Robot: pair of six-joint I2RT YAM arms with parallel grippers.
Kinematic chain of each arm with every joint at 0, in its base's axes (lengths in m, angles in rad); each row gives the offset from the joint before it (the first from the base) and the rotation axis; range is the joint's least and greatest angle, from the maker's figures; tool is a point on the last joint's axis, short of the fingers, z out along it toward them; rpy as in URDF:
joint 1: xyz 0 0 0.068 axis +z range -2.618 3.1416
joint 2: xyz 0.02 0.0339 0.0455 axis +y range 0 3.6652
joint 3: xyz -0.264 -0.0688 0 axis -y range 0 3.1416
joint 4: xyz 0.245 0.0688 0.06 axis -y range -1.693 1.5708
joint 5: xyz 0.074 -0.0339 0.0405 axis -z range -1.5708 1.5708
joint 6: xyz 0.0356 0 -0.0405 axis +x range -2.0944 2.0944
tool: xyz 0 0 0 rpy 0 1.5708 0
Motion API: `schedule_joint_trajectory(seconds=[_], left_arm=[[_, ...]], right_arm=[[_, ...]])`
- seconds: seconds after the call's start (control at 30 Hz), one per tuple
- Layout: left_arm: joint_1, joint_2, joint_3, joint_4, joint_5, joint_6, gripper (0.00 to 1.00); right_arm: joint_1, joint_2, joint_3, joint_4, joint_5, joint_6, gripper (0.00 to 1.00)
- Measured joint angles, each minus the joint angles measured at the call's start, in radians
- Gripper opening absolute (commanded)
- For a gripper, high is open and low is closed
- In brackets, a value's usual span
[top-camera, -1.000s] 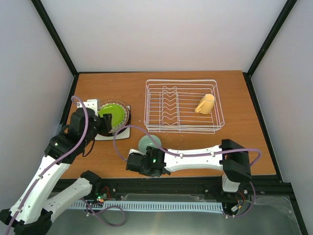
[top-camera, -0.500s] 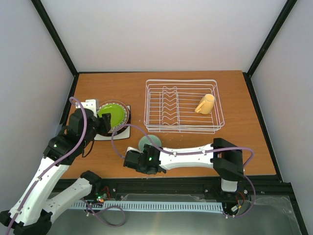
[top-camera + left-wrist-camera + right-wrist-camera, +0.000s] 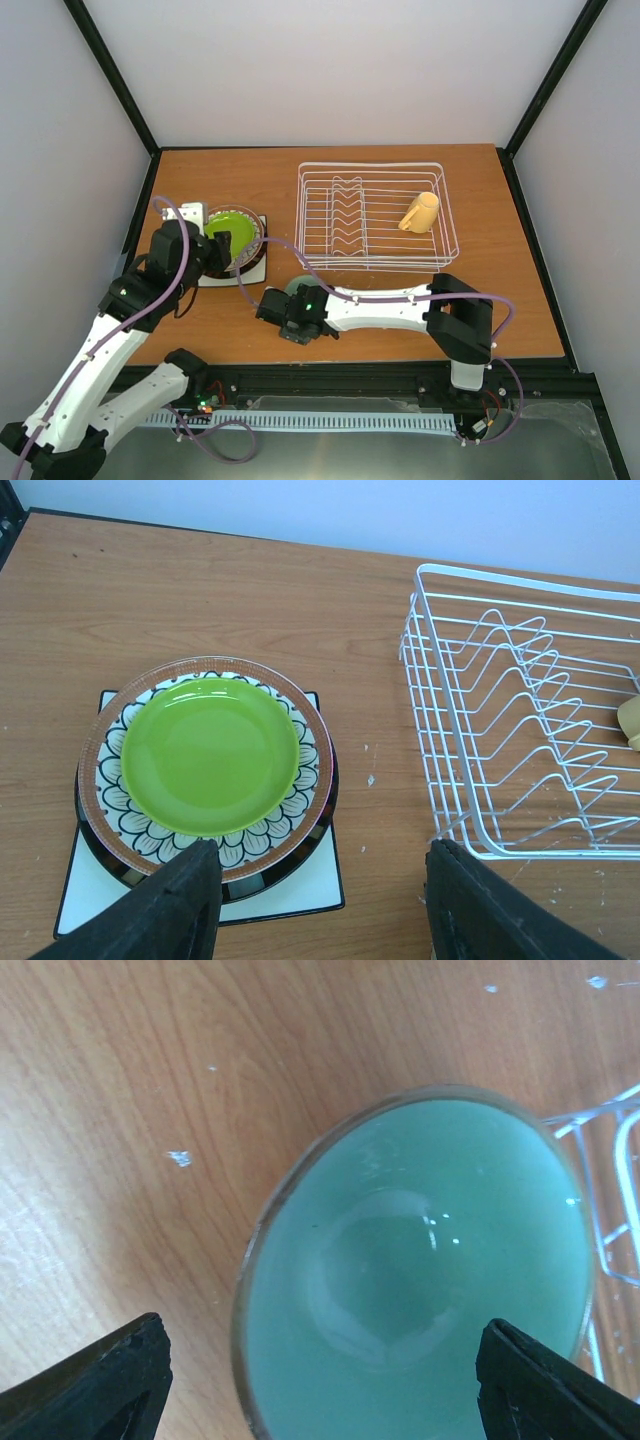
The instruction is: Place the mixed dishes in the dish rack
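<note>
My right gripper lowers astride the bowl's side away from the rack [image 3: 376,216] next and closes, since the mint-green bowl's rim already runs between my open fingers.
A stack of plates stands at the table's left: lime-green plate [image 3: 210,752] on the brown floral plate [image 3: 312,742], on a cream plate with dark rim [image 3: 300,852], on the white square plate [image 3: 300,885]. My left gripper [image 3: 318,910] is open high above the stack's near right edge; it also shows in the top view [image 3: 222,245]. The mint-green bowl [image 3: 420,1280] sits upright by the white wire dish rack [image 3: 376,216]. My right gripper [image 3: 320,1380] is open directly over the bowl, hiding most of it in the top view [image 3: 300,312]. The yellow mug [image 3: 420,212] lies in the rack.
The rack's near left corner [image 3: 440,830] is close to the right of my left fingers. Rack wires [image 3: 610,1190] show just beyond the bowl. Black frame posts and white walls surround the table.
My right gripper has moved forward over the bowl. My left gripper has moved slightly right and forward toward the plate stack. Both stay open.
</note>
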Motion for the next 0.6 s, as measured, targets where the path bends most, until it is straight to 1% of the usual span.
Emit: schedule_joint_trajectory(seconds=[0.33,0.43,0.5,0.6], left_arm=[[0.000,-0.006,-0.005,0.011,0.000,0.000,0.56],[0.000,-0.007,-0.005,0.012,0.000,0.000,0.56],[0.000,-0.007,-0.005,0.012,0.000,0.000,0.56],[0.000,-0.008,-0.005,0.012,0.000,0.000,0.56]], right_arm=[[0.000,0.010,-0.011,0.017,-0.071,0.002,0.80],[0.000,0.040,-0.012,0.031,-0.079,0.001,0.79],[-0.002,0.064,-0.014,0.042,-0.083,-0.002,0.78],[-0.010,0.087,-0.033,0.061,-0.093,-0.008,0.74]])
